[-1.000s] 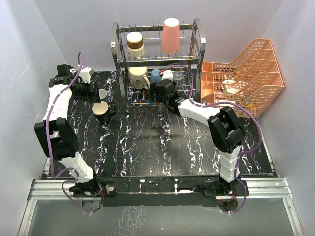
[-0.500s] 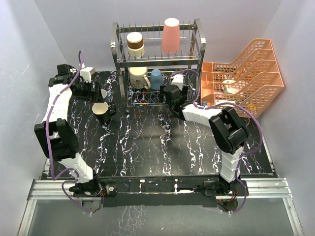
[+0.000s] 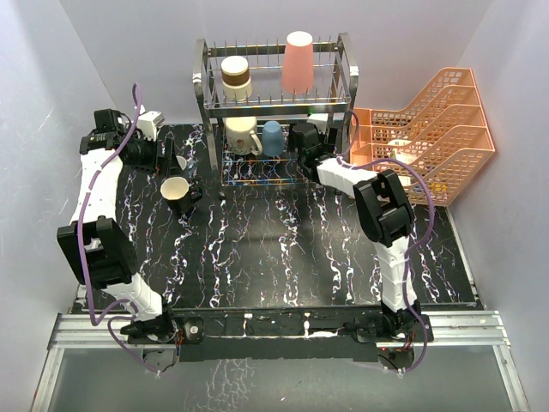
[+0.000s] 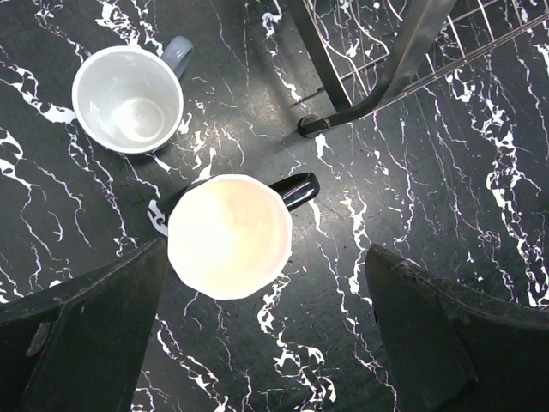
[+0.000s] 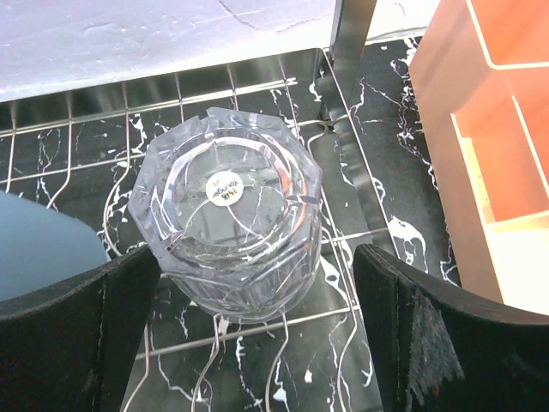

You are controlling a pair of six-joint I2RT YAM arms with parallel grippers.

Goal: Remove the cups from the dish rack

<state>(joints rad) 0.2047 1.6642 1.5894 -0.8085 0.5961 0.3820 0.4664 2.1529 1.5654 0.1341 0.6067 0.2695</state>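
Observation:
My right gripper needs to slide outward and toward the blue cup next, going around the glass. The upturned clear glass (image 5: 232,219) sits outward of my fingers and nearer that cup.
The steel dish rack (image 3: 204,86) holds a brown-and-cream cup (image 3: 236,77) and a tall salmon tumbler (image 3: 298,62) on its upper tier. A cream mug (image 3: 243,134) and a blue cup (image 3: 273,137) sit on the lower tier. My right gripper (image 3: 306,136) reaches into that tier. In the right wrist view it (image 5: 257,343) is open, its fingers either side of an upturned clear glass (image 5: 232,219). A black mug (image 4: 227,236) and a small white cup (image 4: 129,99) stand on the table below my open left gripper (image 4: 266,343), which holds nothing.
Stacked orange mesh trays (image 3: 429,137) stand right of the rack, close to my right gripper (image 5: 489,129). A rack leg (image 4: 377,77) is planted near the two unloaded cups. The blue cup (image 5: 34,257) sits just left of the glass.
My right gripper has moved from in front of the rack to the right and into the lower tier, over the clear glass, and opened wider. The left gripper has opened wider above the black mug.

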